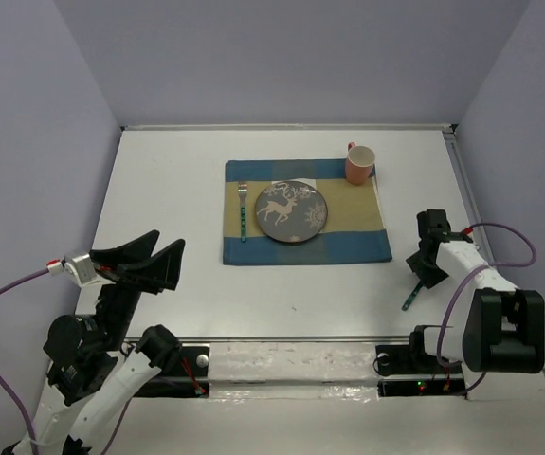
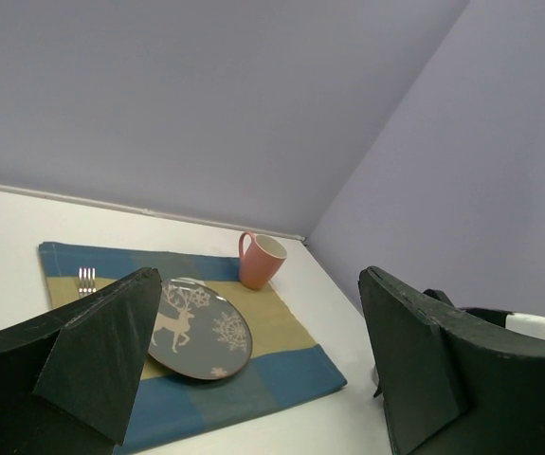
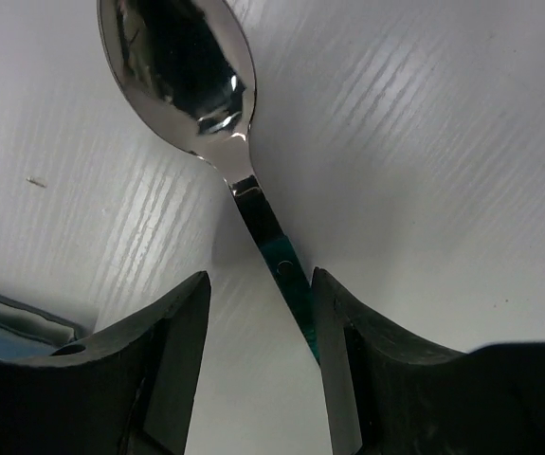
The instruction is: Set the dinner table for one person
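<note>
I should keep my right gripper low and close its fingers on the green handle's end nearer the bowl point(image 3: 286, 266), because the handle is already between my fingers.
On the white dinner table point(image 1: 172, 185) a checked placemat point(image 1: 348, 242) holds a grey deer plate point(image 1: 291, 210), a fork point(image 1: 243, 213) to its left and a pink mug point(image 1: 359, 164) at its far right corner. A spoon with a green handle point(image 1: 409, 298) lies on the table to the right of the placemat. My right gripper point(image 1: 426, 270) is low over it. In the right wrist view the gripper point(image 3: 259, 277) is open astride the spoon's handle point(image 3: 286, 270), which lies against the right finger point(image 3: 348, 322). My left gripper point(image 1: 163, 245) is open, empty and raised at the near left.
The table is walled by lilac panels at the back and both sides. The left wrist view shows the plate point(image 2: 196, 327), the mug point(image 2: 259, 258) and the fork point(image 2: 86, 280) on the placemat point(image 2: 281, 365). A blue placemat corner point(image 3: 7, 332) shows in the right wrist view.
</note>
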